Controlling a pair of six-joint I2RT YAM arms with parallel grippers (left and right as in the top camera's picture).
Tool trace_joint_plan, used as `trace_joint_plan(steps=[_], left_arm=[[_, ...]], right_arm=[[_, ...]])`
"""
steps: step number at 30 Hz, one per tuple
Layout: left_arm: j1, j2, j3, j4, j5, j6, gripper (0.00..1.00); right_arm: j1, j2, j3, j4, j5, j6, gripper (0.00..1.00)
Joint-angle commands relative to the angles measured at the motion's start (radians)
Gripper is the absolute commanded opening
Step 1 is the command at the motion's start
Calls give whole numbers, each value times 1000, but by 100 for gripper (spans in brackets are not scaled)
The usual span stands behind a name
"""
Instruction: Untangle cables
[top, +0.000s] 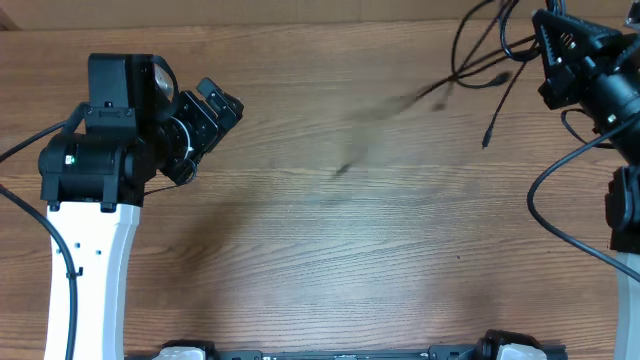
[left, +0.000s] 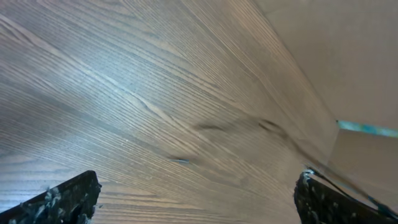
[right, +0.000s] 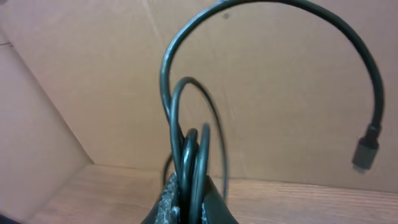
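Next, my right gripper swings back and to the left in the overhead view to the table's open middle and releases the black cables there.
A bundle of black cables (top: 490, 55) hangs in the air at the far right of the table, loops and plug ends dangling. My right gripper (top: 548, 35) is shut on several strands of it. In the right wrist view the cables (right: 193, 155) rise from between the closed fingers (right: 191, 202), and one strand arcs over to a plug (right: 365, 149). My left gripper (top: 222, 108) is open and empty at the left, above bare wood. In the left wrist view its fingertips (left: 199, 199) are wide apart with only table between them.
The wooden table (top: 330, 220) is backed by a cardboard wall (right: 280, 93). The arms' own black supply cables (top: 560, 215) trail at the right and left edges. Blurred cable ends swing above the wood near the middle (top: 375, 125).
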Motion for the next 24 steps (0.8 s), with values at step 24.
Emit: trace_joint_plan(steps=[24], left_arm=[[-125, 16, -1, 293, 581, 682, 100]], right_arm=[[470, 83, -1, -295, -270, -127, 4]])
